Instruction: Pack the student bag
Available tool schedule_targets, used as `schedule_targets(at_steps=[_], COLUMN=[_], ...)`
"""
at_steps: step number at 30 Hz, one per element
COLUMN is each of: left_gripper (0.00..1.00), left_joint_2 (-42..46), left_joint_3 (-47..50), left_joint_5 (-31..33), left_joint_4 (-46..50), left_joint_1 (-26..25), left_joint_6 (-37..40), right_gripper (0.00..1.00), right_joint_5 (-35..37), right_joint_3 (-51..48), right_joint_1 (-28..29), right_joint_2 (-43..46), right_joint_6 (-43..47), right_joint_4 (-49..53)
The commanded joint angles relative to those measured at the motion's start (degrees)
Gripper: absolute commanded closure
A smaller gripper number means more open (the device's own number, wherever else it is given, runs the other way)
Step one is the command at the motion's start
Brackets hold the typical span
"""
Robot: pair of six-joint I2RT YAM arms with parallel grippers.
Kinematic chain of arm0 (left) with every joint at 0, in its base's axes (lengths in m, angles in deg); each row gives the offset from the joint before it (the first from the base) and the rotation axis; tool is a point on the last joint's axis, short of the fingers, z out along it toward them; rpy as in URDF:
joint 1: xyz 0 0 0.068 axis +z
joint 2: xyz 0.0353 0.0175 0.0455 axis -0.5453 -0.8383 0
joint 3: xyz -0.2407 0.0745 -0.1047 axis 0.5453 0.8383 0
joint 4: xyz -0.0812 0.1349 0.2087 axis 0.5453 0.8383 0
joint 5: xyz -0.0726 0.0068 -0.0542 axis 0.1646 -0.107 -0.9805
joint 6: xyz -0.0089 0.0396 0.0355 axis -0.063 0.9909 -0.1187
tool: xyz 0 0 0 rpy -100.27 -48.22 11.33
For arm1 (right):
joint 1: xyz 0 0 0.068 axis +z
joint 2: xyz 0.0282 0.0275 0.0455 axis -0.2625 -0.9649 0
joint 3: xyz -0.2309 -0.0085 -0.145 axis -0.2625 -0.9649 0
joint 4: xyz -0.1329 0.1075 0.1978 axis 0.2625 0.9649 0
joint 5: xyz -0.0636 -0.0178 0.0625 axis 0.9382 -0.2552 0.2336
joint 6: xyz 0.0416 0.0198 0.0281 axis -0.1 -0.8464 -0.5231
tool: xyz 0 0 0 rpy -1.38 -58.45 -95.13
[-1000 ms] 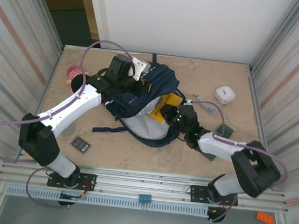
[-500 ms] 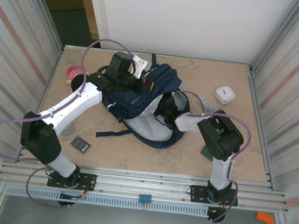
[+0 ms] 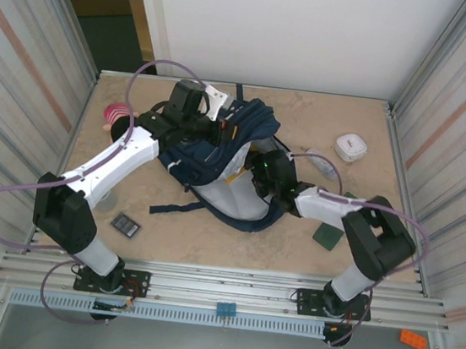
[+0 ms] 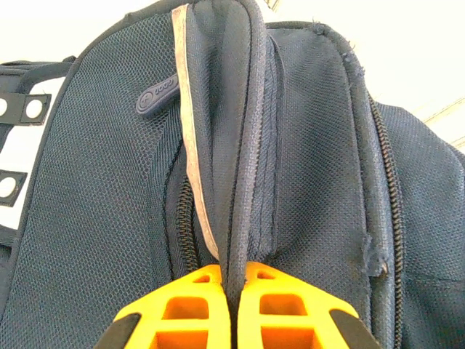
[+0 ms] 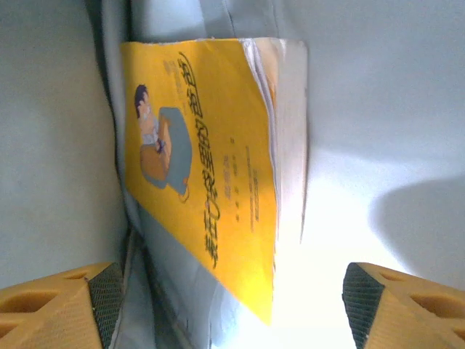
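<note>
I should lower my left gripper slightly back toward the bag's opening and release the bag's zip-edge fold, since the grey lining (image 3: 234,198) is below and back from it.
The student bag (image 3: 219,151) lies mid-table, navy outside with its pale grey lining (image 3: 234,198) exposed at the open mouth. My left gripper (image 3: 221,132) is shut on a fold of the bag's zip edge (image 4: 243,145) and holds it up; in the left wrist view the orange fingertips (image 4: 196,291) pinch the fabric at the gripper (image 4: 232,280). My right gripper (image 3: 261,168) sits in the bag's mouth. In the right wrist view it (image 5: 229,305) stands open, and a yellow book (image 5: 211,167) lies free against the grey lining (image 5: 378,109) ahead of the fingers (image 5: 94,298).
A pink object (image 3: 117,114) lies at the left, a small dark device (image 3: 126,224) near the left arm's base, a white round box (image 3: 350,146) at the back right, and a dark green flat item (image 3: 327,235) under the right forearm. Metal walls enclose the table.
The right gripper carried the yellow book from the bag's mouth into the bag, then opened and let it go. The left gripper kept its hold on the bag's edge.
</note>
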Motion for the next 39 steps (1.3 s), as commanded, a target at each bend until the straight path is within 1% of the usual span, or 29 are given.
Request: schedule_targets(at_steps=[1,4,10,13,16,20,24,25,26,28,29,30,32,34,37,39], left_gripper=[1.00,1.00,1.00,1.00,1.00,1.00,0.99,0.95,0.86,0.57,0.46,0.40,0.33,0.29,0.26,0.25], left_joint_2=[0.23,0.07,0.49,0.29,-0.07,-1.06,-3.79,-4.41,-4.88,-4.83,-4.20,-3.46,-1.18,0.97,4.62,7.15], left_joint_3=[-1.99,-1.80,-1.63,-0.59,1.60,6.00,9.31,9.78,10.25,10.85,11.34,11.83,13.33,15.15,17.69,19.50], left_joint_5=[2.84,3.37,2.26,2.27,2.07,4.74,4.88,4.15,3.20,1.46,1.01,0.75,0.13,-1.17,-1.39,-0.65], left_joint_4=[-5.62,-5.66,-4.16,-3.87,-4.01,-4.74,-5.44,-5.61,-5.98,-6.66,-7.16,-7.69,-8.61,-9.39,-8.27,-7.08], left_joint_1=[1.07,1.04,1.39,1.39,1.05,-0.95,-3.65,-3.97,-4.08,-4.00,-3.76,-3.34,-1.40,1.43,5.97,8.38], left_joint_6=[2.42,2.87,6.22,7.27,7.83,9.49,11.53,11.41,10.77,9.00,8.08,7.19,4.18,0.85,-2.89,-4.18], right_gripper=[0.16,0.16,0.22,0.22,0.23,0.26,0.27,0.27,0.27,0.27,0.27,0.27,0.27,0.26,0.24,0.21], right_joint_5=[-0.53,-1.24,-3.09,-3.26,-2.56,-4.33,-4.87,-4.95,-5.16,-4.94,-4.54,-3.68,-1.85,-1.44,0.33,0.09], right_joint_3=[-2.71,-4.52,-7.22,-6.61,-4.25,-1.78,1.88,2.78,3.78,5.62,6.50,7.32,9.05,10.78,13.26,13.46], right_joint_1=[-0.42,-0.93,-1.53,-2.02,-2.32,-1.79,0.20,0.88,1.79,3.79,5.19,6.60,9.70,12.15,15.14,16.02], right_joint_2=[6.07,11.66,24.96,30.99,36.13,41.89,43.56,43.25,42.67,40.99,39.88,38.67,35.21,30.09,22.46,17.91], right_joint_6=[2.25,3.76,9.36,13.14,20.13,30.89,40.78,43.29,46.57,53.93,58.40,62.14,70.67,79.45,89.04,93.19], right_joint_4=[7.36,11.48,18.06,24.97,31.99,34.77,38.90,40.15,41.15,43.16,44.16,45.02,46.49,47.25,47.46,45.77])
